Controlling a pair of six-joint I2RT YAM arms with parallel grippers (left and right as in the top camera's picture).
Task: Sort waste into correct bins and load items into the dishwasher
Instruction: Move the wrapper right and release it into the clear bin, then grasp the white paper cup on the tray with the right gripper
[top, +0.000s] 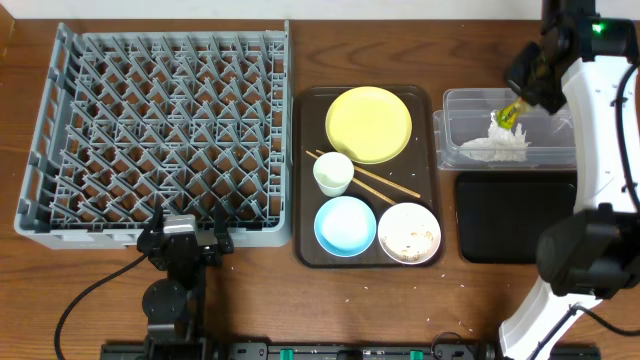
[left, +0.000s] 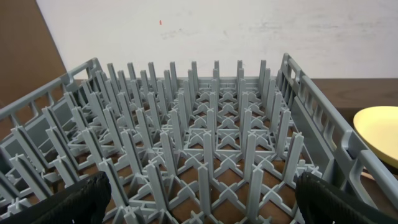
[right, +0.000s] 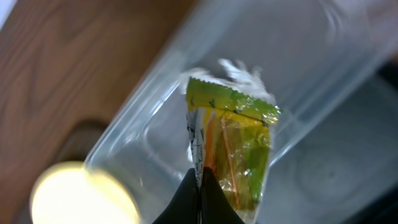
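My right gripper will next move down toward the white crumpled waste (top: 497, 145) and then let go, because the snack wrapper (right: 231, 146) is still hanging above the inside of the clear bin.
My right gripper (top: 522, 103) hangs over the clear plastic bin (top: 455, 135), shut on the green-and-yellow snack wrapper (right: 231, 146), which dangles above the bin's inside. White crumpled waste (top: 497, 145) lies in that bin. The shallow black tray bin (top: 510, 215) sits just in front of it. On the brown tray (top: 303, 180) rest the yellow plate (top: 368, 123), small white cup (top: 333, 172), wooden chopsticks (top: 385, 182), light blue bowl (top: 345, 225) and white bowl (top: 409, 232) with food scraps. My left gripper (left: 199, 208) stands open at the near edge of the grey dish rack (top: 160, 140).
The rack (left: 205, 130) holds nothing on its pegs. The yellow plate's rim (left: 380, 134) shows at the right of the left wrist view. A black cable (top: 75, 300) runs across the table front left. The right arm's white body (top: 600, 180) stands along the table's right side.
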